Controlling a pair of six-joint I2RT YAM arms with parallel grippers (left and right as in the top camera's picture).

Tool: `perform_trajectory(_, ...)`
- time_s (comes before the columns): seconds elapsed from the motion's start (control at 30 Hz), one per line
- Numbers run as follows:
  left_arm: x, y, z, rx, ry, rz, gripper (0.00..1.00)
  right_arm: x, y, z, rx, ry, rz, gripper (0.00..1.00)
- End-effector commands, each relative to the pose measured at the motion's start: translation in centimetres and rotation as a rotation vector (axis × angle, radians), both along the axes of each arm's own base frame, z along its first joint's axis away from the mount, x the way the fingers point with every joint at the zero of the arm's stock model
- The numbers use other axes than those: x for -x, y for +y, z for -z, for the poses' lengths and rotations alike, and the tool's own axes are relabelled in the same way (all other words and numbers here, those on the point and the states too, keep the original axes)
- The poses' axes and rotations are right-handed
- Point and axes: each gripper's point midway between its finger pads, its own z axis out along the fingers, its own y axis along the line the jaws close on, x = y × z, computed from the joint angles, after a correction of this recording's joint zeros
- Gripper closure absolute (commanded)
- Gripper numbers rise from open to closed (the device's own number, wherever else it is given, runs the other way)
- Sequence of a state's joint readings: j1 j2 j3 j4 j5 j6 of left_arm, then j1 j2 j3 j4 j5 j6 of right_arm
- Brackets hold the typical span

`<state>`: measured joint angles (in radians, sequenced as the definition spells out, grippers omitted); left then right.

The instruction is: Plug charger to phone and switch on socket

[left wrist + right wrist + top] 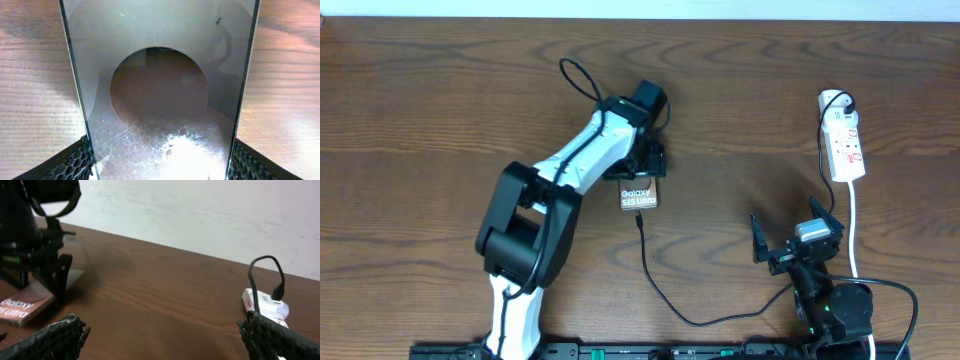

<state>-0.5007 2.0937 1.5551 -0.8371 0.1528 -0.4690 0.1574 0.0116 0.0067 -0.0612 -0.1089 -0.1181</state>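
Observation:
The phone's facing long edge (658, 193) (39, 311) shows uncovered beside the lettering, so I will move my right gripper outward and to the left in the overhead view, onto that edge.
The phone (639, 196) lies on the table with its "Galaxy" lettering up. My left gripper (646, 166) stands over its far end, shut on the phone. In the left wrist view the glossy phone (160, 75) fills the gap and both mesh fingers (75, 162) press against its long edges. The charger (655, 280), a thin black cable, has its tip at the phone's near edge; I cannot tell whether it is inserted. The socket (846, 140) lies at the far right with a black plug in its far end. My right gripper (796, 234) stands open over bare wood, well short of the socket (265, 302).
The socket's white cord (855, 230) runs toward the front edge beside my right arm. The charger cable loops along the front between the two arm bases. In the right wrist view a pale wall rises behind the table and the phone (22, 307) shows at the left.

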Motion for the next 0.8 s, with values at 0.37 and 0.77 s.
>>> perform_trajectory(0.37,1.0,-3.6,-3.9,0.244,0.006,0.141,0.23,2.3,4.2,-6.2,-0.247,-0.113,-0.28,0.01)
perform_trajectory(0.77,0.5,-4.7,-4.4,0.304,-0.015,0.16,0.23,0.4,4.5,-12.8,-0.277,0.406,-0.203,0.01)
